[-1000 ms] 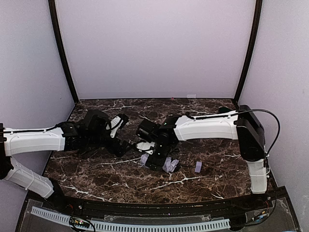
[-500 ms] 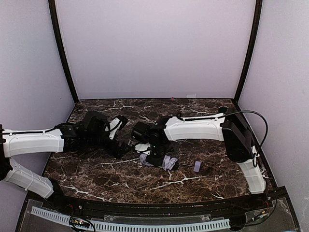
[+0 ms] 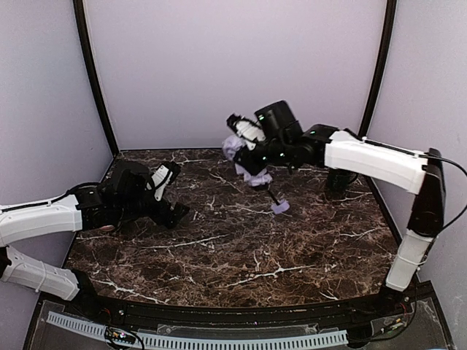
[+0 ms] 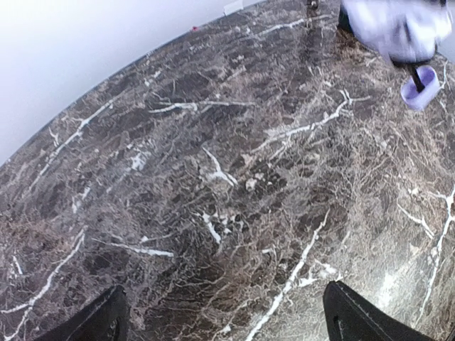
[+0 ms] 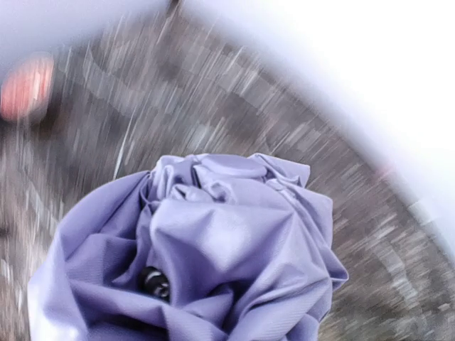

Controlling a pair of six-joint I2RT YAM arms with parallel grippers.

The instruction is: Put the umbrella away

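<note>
The bare middle of the marble table is empty, so my right gripper will next move down and back over it to let go of the umbrella there.
The umbrella is folded into a bunch of lavender fabric and hangs above the back of the marble table. Its thin black shaft slopes down to the lavender handle knob. My right gripper is shut on the fabric bundle. In the right wrist view the crumpled umbrella fills the lower frame and hides the fingers. My left gripper is low at the left, open and holding nothing. The left wrist view shows its fingertips wide apart over bare marble, with the umbrella and knob at the top right.
Pale walls close in the table on three sides, with black posts at the back corners. A white slotted cable tray runs along the near edge. The right arm reaches across the back right.
My right gripper closed on the umbrella on the table and carried it up and back, off the surface. The left gripper drew slightly left and stayed open.
</note>
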